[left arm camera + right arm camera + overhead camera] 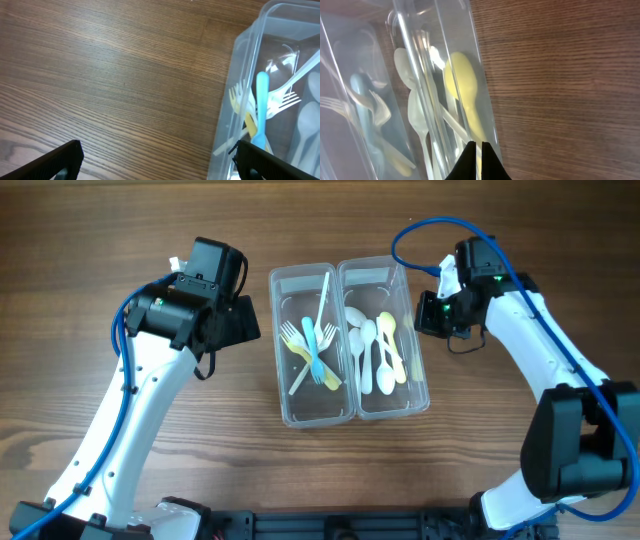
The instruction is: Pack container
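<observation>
The robot's right gripper should rise, move back toward its arm base (493,511), which lies back from it, and release, as the forks and spoons are already in separate tubs.
The clear two-tub container (283,405) lies mid-table. Its left tub holds yellow, blue and white forks (314,345). Its right tub holds white and yellow spoons (380,350). My left gripper (238,320) is open and empty just left of the container; in the left wrist view (157,162) its fingers are spread wide over bare wood, with the container wall (235,100) at the right. My right gripper (424,315) is at the container's right rim; in the right wrist view (477,150) its fingers are closed and empty beside the wall (482,95), near a yellow spoon (462,85).
The wooden table (100,240) surrounds the container. A blue cable (420,235) loops above the right arm. The arm bases stand at the table's near edge.
</observation>
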Controlling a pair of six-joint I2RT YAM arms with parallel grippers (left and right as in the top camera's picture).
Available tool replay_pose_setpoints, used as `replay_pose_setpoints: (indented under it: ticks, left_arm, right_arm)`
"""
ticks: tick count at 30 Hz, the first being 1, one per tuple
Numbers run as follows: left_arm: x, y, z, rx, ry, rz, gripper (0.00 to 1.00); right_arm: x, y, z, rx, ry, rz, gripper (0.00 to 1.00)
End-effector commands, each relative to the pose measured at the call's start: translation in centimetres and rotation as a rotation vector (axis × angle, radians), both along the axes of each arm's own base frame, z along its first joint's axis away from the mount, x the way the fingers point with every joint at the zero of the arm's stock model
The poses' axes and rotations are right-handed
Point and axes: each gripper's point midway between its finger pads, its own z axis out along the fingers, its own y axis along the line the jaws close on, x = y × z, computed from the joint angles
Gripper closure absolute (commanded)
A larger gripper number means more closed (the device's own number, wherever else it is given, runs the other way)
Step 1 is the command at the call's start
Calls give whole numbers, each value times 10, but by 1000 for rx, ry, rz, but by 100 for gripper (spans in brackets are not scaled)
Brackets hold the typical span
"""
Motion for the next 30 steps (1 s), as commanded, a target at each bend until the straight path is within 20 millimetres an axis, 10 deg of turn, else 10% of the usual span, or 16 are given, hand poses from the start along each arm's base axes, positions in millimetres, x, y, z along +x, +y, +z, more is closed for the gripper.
replay_pose_setpoints:
  ticks: [1,7,10,15,21,27,30]
  left_arm:
    - [-2,6,-5,27,21,2,0]
    - [8,-7,-13,24,44,-143,7]
    - [8,-9,-4,17,12,-177,17]
    - [-9,-3,84,-48,-276,-167,15]
    - [-68,15,157,-107,-544,-162,11]
    - [-113,29,162,-112,-568,-161,0]
    - [-121,32,158,-108,-548,-162,0]
  right_arm:
    - [7,-18,-6,-55,8,-98,96]
    - [16,-23,26,-64,-101,-54,96]
    - [19,-23,90,-81,-270,15,96]
    - [-20,-26,261,-93,-767,44,96]
    - [-114,-31,353,-103,-1084,44,96]
    - [-176,-35,362,-111,-1147,48,93]
    - [-189,-36,362,-121,-1157,57,52]
